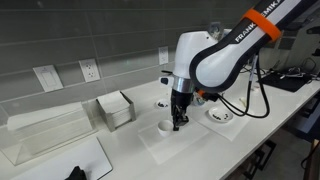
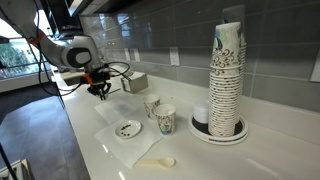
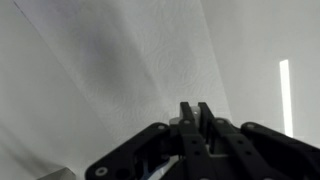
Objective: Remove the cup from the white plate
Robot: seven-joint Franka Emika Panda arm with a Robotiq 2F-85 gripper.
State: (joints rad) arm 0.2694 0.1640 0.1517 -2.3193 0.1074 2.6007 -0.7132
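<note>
The gripper moves toward the sheet's edge nearest the metal box next, lowering to release the pinched cup, since the cup is still over the white paper sheet (image 1: 190, 143).
The cup (image 1: 164, 127) is small, white and round-mouthed, and is held in my gripper just above a white paper sheet (image 1: 190, 143). My gripper (image 1: 180, 122) points straight down at the cup's rim. In the wrist view the fingers (image 3: 197, 112) are nearly together, with a thin white edge pinched between them above the white sheet. In an exterior view the gripper (image 2: 102, 90) hangs just above the counter. The white plate is apart from the cup; what lies under the cup is the paper sheet.
A small dish with a dark centre (image 1: 221, 116) (image 2: 128, 129) lies on the sheet. Also here are two marked cups (image 2: 159, 113), a tall stack of patterned cups (image 2: 227, 70), a spoon (image 2: 158, 162), a metal box (image 1: 115, 110) and a clear bin (image 1: 45, 132).
</note>
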